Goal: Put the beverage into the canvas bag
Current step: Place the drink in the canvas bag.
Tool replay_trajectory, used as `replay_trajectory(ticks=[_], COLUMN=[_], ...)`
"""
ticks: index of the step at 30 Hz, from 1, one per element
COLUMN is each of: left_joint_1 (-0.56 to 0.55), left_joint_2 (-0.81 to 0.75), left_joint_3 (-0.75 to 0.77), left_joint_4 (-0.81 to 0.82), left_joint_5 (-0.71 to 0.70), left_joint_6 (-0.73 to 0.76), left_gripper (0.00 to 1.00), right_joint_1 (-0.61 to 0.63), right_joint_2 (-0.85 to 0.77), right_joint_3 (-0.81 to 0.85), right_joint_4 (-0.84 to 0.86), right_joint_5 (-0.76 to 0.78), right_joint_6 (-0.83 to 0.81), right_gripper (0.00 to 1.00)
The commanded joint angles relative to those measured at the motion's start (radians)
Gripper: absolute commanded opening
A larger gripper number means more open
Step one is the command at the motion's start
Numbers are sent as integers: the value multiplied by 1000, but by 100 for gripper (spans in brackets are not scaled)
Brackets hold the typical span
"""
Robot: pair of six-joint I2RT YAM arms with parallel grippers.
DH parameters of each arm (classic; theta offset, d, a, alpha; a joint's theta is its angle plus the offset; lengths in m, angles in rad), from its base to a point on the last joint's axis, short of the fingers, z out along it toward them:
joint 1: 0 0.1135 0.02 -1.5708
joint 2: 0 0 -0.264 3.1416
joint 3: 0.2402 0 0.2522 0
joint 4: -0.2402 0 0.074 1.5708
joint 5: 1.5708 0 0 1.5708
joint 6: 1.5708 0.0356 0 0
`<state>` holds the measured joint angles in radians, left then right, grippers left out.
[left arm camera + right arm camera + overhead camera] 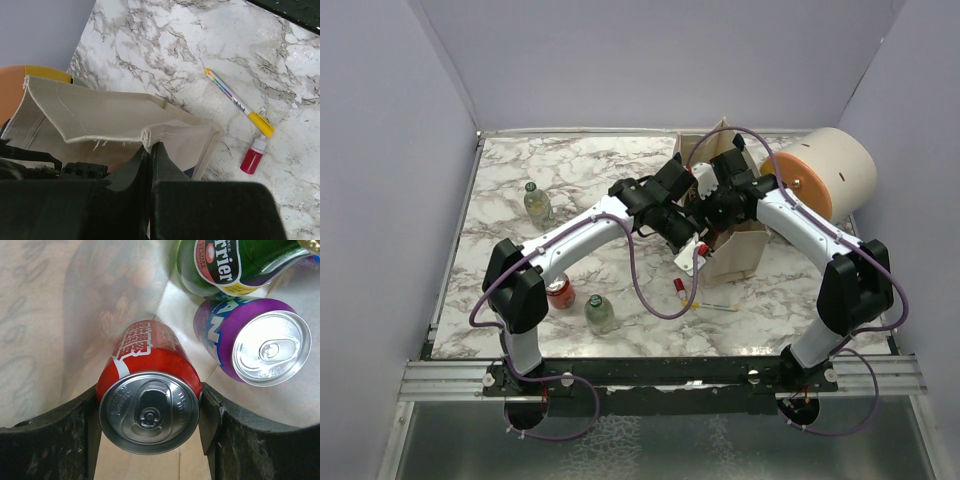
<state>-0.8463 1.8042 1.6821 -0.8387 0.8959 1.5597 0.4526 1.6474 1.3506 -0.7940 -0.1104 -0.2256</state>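
Observation:
The robot's right gripper will go down deeper into the bag (742, 250) and let go of the red can on the bag's bottom beside the purple can, where there is an open gap.
The beige canvas bag (742, 250) stands upright at the middle right of the table. My left gripper (686, 236) is shut on the bag's top rim (100, 120), pinching the hem between its fingertips (150, 146). My right gripper (722, 205) is down inside the bag's mouth. It is shut on a red can (149, 390), one finger on each side, with the can's top facing the camera (150, 412). A purple can (256, 342) and a green Perrier bottle (230, 262) lie inside the bag beside it.
A red can (560, 292) and two glass bottles (538, 203) (599, 313) stand on the left of the table. A cream-and-orange cylinder (825, 172) lies to the right of the bag. A yellow-capped marker (240, 102) and a small red bottle (253, 156) lie in front of the bag.

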Motion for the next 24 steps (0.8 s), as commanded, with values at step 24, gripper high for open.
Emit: replay_trajectory(ticks=[24], left_joint_1=[-7], left_joint_2=[-88], left_joint_3=[-58], left_joint_4=[72], left_joint_5=[33], left_joint_6=[-78], left_gripper=[0], right_joint_1=[6], right_joint_2=[29], right_joint_3=[-31], right_joint_4=[217], right_joint_5=[55], right_joint_6=[174], right_gripper=[11])
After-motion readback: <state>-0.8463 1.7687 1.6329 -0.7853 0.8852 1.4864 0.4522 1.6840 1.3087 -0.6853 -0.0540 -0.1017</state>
